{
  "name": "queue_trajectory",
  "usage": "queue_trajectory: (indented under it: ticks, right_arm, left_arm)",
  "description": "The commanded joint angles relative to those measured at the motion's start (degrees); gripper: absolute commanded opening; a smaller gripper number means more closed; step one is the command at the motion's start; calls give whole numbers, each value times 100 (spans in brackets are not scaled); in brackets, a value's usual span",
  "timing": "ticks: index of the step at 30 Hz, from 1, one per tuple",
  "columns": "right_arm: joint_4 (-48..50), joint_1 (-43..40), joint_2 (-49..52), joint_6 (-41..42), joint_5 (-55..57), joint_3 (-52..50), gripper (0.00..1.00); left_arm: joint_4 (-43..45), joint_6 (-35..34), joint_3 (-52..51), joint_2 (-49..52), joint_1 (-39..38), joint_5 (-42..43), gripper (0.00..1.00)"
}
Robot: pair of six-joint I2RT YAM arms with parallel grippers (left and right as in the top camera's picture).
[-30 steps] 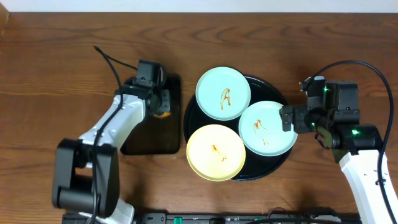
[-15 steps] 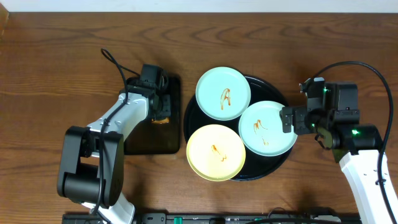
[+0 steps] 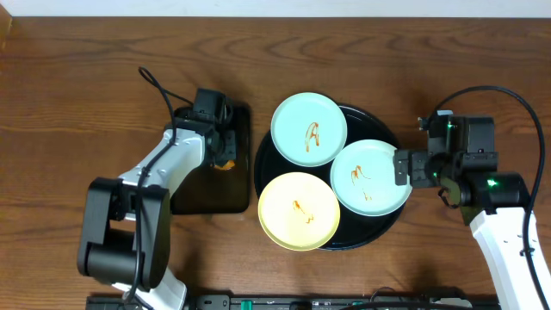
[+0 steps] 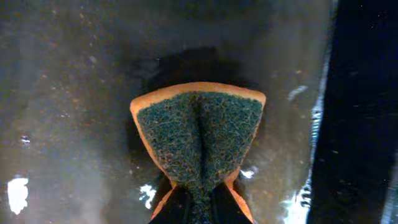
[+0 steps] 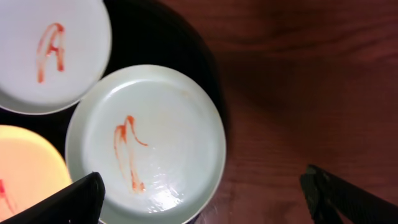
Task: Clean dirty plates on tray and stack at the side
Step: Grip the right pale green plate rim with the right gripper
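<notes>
My right gripper lowers around the mint plate's rim beside the wood next and closes, as that rim lies below and between its fingers.
Three dirty plates sit on the round black tray (image 3: 379, 232): a mint-blue one (image 3: 308, 129) at the back, a mint-blue one (image 3: 371, 176) at the right, and a pale yellow one (image 3: 298, 211) at the front. All carry orange sauce smears. My left gripper (image 3: 225, 155) is over the small rectangular black tray (image 3: 202, 194), shut on an orange sponge with a green scouring face (image 4: 199, 134). My right gripper (image 3: 401, 167) is open, straddling the right rim of the right mint plate (image 5: 149, 140).
The brown wooden table (image 3: 77, 95) surrounds both trays. The rectangular tray lies directly left of the round tray. Bare wood (image 5: 298, 93) lies right of the round tray. Cables run from both arms.
My left gripper has settled lower on the rectangular tray and kept hold of the sponge. The right gripper has shifted slightly right along the plate's rim. The plates have not moved.
</notes>
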Motion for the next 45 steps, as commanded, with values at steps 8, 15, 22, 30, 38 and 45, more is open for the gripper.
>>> queue_trajectory:
  ticks: [8, 15, 22, 30, 38, 45]
  right_arm:
    - [-63, -1134, 1137, -52, -1276, 142, 87]
    - [-114, -1239, 2208, -186, -1685, 142, 68]
    - [-103, -1239, 2599, -225, -1762, 142, 61]
    - [-92, -1239, 2599, -219, -1550, 92, 60]
    - [22, -1239, 2603, -173, -1552, -96, 60]
    - [160, -1239, 2603, -133, -1550, -339, 56]
  left_arm:
    - [-326, -212, 33, -1104, -9, -66, 8]
    - [-566, -293, 31, -1099, -9, -68, 8]
    - [-562, -293, 31, -1099, -9, -68, 8]
    - [-581, -295, 31, -1099, -13, -68, 8]
    - [-584, -295, 31, -1099, -13, -68, 8]
    - [-586, -295, 31, -1099, -13, -68, 8]
